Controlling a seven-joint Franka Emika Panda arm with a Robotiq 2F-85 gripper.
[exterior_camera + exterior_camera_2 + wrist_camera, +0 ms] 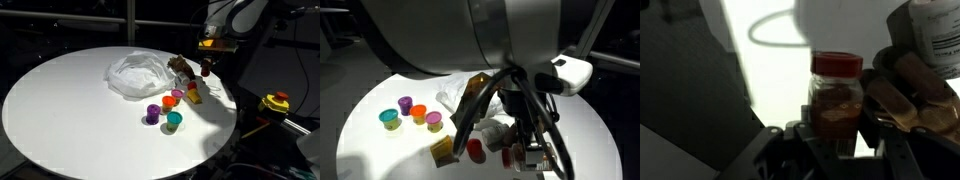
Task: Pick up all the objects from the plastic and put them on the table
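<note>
My gripper is above the bare tabletop (209, 91) beside the yellow piece. It will next move toward the yellow piece and lower the jar to let it go off the plastic.
My gripper (836, 135) is shut on a small brown jar with a red lid (836, 90), near the table's far edge (205, 68). A brown lumpy piece (915, 95) lies right beside the jar and shows next to the plastic (135, 75) in an exterior view (180, 66). The purple cup (152, 113), teal cup (174, 121), orange cup (168, 102) and pink-red cup (177, 95) stand on the bare table (70, 110), off the plastic. The arm hides much of the plastic in an exterior view (455, 100). Whether the jar touches the table I cannot tell.
A yellow piece (193, 96) lies on the table by the cups. A yellow-and-red tool (275, 102) sits off the table to one side. A white labelled bottle (935, 30) lies behind the brown piece. The table's edge (225, 125) is close to the gripper.
</note>
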